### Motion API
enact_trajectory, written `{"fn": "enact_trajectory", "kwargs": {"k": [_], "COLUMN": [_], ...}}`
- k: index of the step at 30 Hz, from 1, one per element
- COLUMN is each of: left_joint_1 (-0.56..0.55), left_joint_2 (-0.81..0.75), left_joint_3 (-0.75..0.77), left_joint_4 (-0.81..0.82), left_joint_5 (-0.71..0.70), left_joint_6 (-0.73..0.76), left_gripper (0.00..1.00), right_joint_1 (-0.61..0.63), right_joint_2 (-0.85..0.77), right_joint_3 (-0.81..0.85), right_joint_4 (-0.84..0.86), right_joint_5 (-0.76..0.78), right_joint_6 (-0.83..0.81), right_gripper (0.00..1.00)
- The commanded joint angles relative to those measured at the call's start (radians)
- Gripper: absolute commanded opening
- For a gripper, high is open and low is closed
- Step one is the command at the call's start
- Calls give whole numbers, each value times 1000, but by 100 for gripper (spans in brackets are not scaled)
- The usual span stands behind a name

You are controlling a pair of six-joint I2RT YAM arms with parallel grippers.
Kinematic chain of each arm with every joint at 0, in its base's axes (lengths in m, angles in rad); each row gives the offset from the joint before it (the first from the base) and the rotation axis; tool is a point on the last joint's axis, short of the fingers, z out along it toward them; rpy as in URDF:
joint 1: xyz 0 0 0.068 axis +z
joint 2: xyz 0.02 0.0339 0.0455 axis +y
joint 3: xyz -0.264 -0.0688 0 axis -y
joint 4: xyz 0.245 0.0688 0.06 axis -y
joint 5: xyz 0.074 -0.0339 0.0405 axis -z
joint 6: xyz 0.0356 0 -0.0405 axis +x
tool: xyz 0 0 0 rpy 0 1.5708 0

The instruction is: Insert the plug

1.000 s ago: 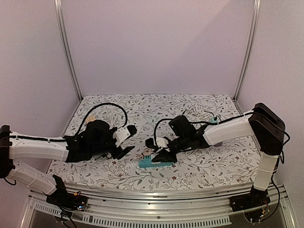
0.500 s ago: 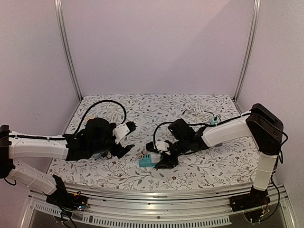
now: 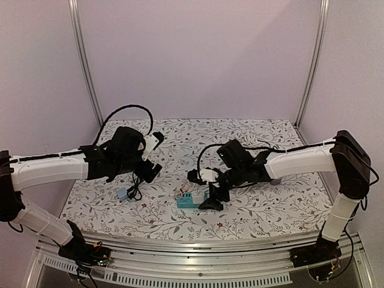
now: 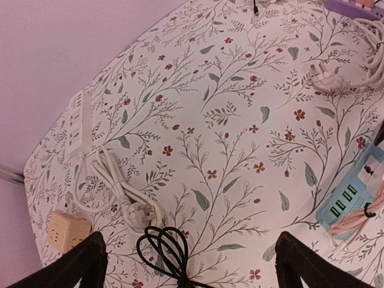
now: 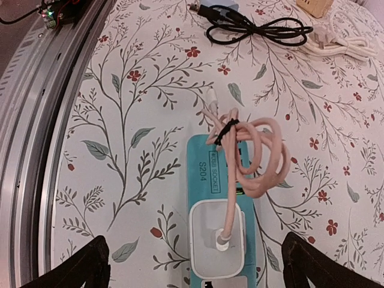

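Note:
My left gripper moves back, to the left in the top view, and down around the pale blue adapter block [image 3: 122,194] next, since the block sits apart from any strip.
A teal power strip [image 3: 191,202] lies near the table's front edge. A white plug [image 5: 217,247] stands in one of its sockets, and its coiled pink cable [image 5: 252,156] rests along the top of the strip [image 5: 207,174]. My right gripper [image 5: 195,267] hangs open just above the plug, one finger on each side, touching nothing. In the top view the right gripper [image 3: 207,191] sits over the strip's right end. My left gripper [image 3: 149,161] is open and empty, raised to the left of the strip. The left wrist view catches the strip [image 4: 354,192] at its right edge.
A bundled black cable [image 4: 165,255] lies under the left gripper [image 4: 189,270], beside a white cable with a plug [image 4: 120,192], a white power strip [image 4: 78,120] and a beige cube adapter [image 4: 67,231]. A pale blue adapter [image 3: 123,194] sits front left. More white cables [image 4: 336,78] lie at the back.
The right gripper has opened, let go of the white plug and lifted slightly. The left gripper has opened wider, risen and drawn back to the left.

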Motion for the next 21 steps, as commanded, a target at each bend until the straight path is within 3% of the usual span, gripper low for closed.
{"fn": "enact_trajectory", "kwargs": {"k": [1,5,8,11,14,21], "left_joint_1": [82,109,163,287,380,428], "left_joint_2": [44,127,167,219,250,368], "left_joint_3": [136,298,334,323,306,252], "left_joint_4": [-370,-744,-889,-980,-952,-851], "left_joint_5": [13,29,34,67,117,174], "left_joint_6": [-105,-98,-51,0,35,123], "left_gripper": [99,95,93,88,88,93], "right_joint_1": [-31,-84,-97,-98,-98,-99], "right_joint_2": [-95,-171,-238,-282,-308,-349], "right_joint_3": [42,16,-19,-51,-85,-141], "right_joint_4": [3,33,46,51,73,105], "right_joint_5": [-39,-90,-69,-54,-55,-50], "right_joint_6": [23,79,83,72,76,67], "right_gripper": [99,99,99,99,99,99]}}
